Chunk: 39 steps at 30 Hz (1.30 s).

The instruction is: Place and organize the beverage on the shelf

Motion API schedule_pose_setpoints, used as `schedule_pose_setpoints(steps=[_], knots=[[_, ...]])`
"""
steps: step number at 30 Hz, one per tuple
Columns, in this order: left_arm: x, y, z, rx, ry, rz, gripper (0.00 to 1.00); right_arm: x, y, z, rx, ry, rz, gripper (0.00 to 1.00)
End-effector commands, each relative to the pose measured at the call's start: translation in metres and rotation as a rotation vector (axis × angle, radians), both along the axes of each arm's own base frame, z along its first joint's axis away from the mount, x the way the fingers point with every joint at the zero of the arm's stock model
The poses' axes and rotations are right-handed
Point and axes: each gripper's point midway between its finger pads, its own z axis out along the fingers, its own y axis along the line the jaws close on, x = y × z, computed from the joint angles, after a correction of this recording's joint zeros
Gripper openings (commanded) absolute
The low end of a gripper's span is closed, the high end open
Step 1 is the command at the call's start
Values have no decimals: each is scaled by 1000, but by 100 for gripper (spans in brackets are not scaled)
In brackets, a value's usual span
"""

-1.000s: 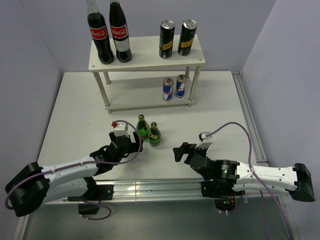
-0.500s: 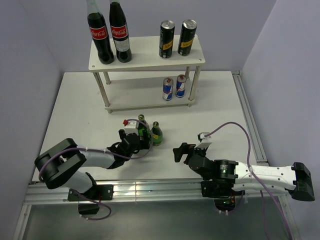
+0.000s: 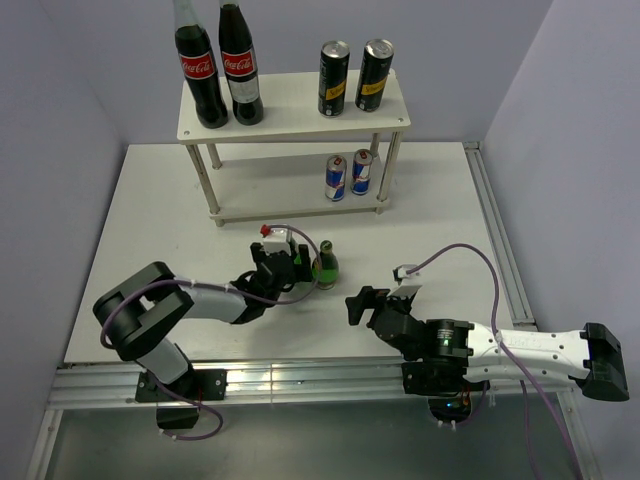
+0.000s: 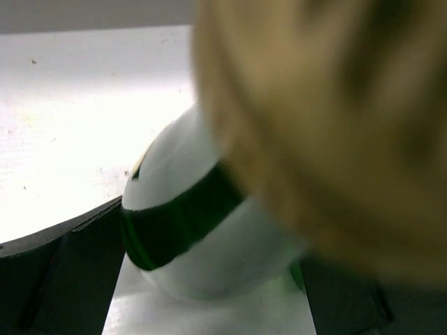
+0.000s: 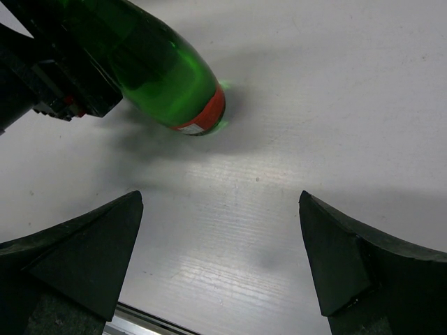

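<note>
The green bottle already has the open fingers of my left gripper on either side of it, on both sides, so my left gripper should move slightly outward and close around the green bottle's white-labelled body (image 3: 297,258) (image 4: 209,244).
The white shelf (image 3: 290,122) carries two black cans (image 3: 333,80) (image 3: 375,75) on its top board and two blue-and-silver cans (image 3: 336,178) (image 3: 361,172) on the lower one. On the table in front stands a green bottle (image 3: 325,264). My left gripper (image 3: 300,266) is right beside it. The left wrist view is filled by a green bottle (image 4: 183,225) with a white label and a blurred gold cap; my left gripper (image 4: 209,296) is open, a finger on each side of the bottle. My right gripper (image 3: 358,305) (image 5: 220,258) is open over bare table, a green bottle (image 5: 154,70) ahead of it.
Two large cola bottles (image 3: 200,70) (image 3: 240,65) stand on the left of the shelf's top board. A metal rail (image 3: 300,376) runs along the near table edge and another (image 3: 497,240) along the right. Walls close in the left, back and right.
My left arm has swung forward and right to the green bottles, and its open jaws now straddle one. The other bottle has shifted slightly right. The right arm has hardly moved.
</note>
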Motion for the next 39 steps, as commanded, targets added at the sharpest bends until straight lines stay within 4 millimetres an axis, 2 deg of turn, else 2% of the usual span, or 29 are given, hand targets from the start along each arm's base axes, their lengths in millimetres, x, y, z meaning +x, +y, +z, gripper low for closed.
schedule_pose_setpoints(steps=[1, 7, 10, 11, 13, 14, 18, 19, 20, 21, 24, 25, 27, 30, 32, 35, 39], knots=[[19, -9, 22, -35, -72, 25, 99, 5, 2, 15, 47, -37, -24, 100], [35, -1, 13, -19, -84, 75, 96, 4, 3, 15, 49, -35, -22, 100], [44, 5, 3, -7, -73, 92, 87, 4, 3, 14, 48, -34, -21, 100], [45, 6, -2, 2, -65, 95, 76, 4, 3, 15, 46, -33, -21, 100], [50, 9, -5, 3, -60, 110, 62, 4, 3, 14, 46, -33, -21, 100], [50, 10, -9, 13, -53, 115, 49, 4, 3, 15, 49, -33, -21, 100], [46, 16, -10, 23, -42, 124, 25, 4, 2, 14, 49, -31, -21, 100], [46, 17, -2, 11, -53, 129, 14, 4, 2, 14, 50, -32, -22, 100], [43, 21, -2, 20, -43, 136, 9, 4, 2, 15, 56, -31, -22, 100], [43, 24, 11, 6, -58, 151, 0, 3, 2, 15, 56, -31, -22, 100], [41, 37, 25, 46, -59, 193, 0, 4, 1, 14, 56, -33, -23, 100], [41, 40, 43, 29, -84, 207, 0, 3, 2, 15, 58, -33, -21, 100], [42, 49, 59, 55, -102, 234, 0, 4, 2, 15, 59, -34, -22, 100], [42, 57, 99, 40, -163, 257, 0, 4, 1, 16, 62, -36, -23, 100], [47, 60, 114, 39, -183, 258, 0, 4, 2, 17, 63, -38, -20, 100], [59, 72, 130, 33, -205, 289, 0, 4, 1, 17, 66, -39, -20, 100], [79, 83, 140, 42, -220, 314, 0, 3, 1, 17, 73, -39, -20, 100]])
